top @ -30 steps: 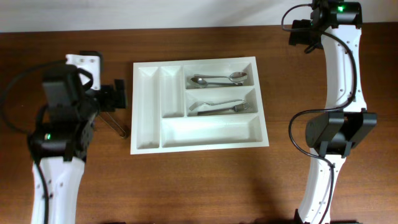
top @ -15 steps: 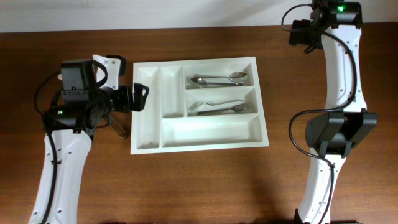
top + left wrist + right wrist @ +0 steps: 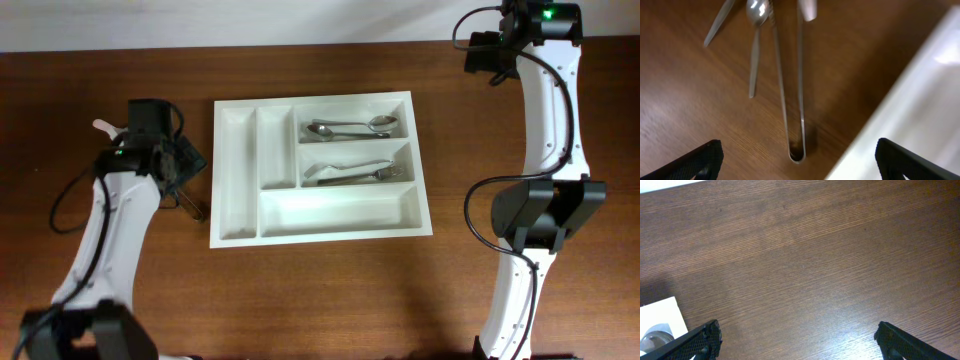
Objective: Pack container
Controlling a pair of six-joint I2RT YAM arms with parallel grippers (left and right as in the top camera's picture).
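My left gripper moves down onto both arms of the tongs just past the looped end (image 3: pixel 192 206) (image 3: pixel 795 140) next and closes.
The container (image 3: pixel 236 236) is a white five-compartment tray at the table's middle. Spoons (image 3: pixel 350 127) lie in its top right compartment and forks (image 3: pixel 355 173) in the one below; the other compartments hold nothing. My left gripper (image 3: pixel 188 160) is open and empty, just left of the tray, above loose cutlery. In the left wrist view my open fingers (image 3: pixel 797 160) straddle the looped end of metal tongs (image 3: pixel 790 100), with a spoon (image 3: pixel 756 30) beyond and the tray wall (image 3: pixel 920 115) at the right. My right gripper (image 3: pixel 482 55) is open and empty at the far right (image 3: pixel 797 340).
The tongs' end shows on the wood left of the tray (image 3: pixel 192 207). Another utensil handle (image 3: pixel 717 22) and a white piece (image 3: pixel 807 7) lie past the tongs. The right wrist view shows bare wood and the tray's corner (image 3: pixel 660 315).
My left gripper came down over the loose cutlery, and the arm turned. The right arm has not moved.
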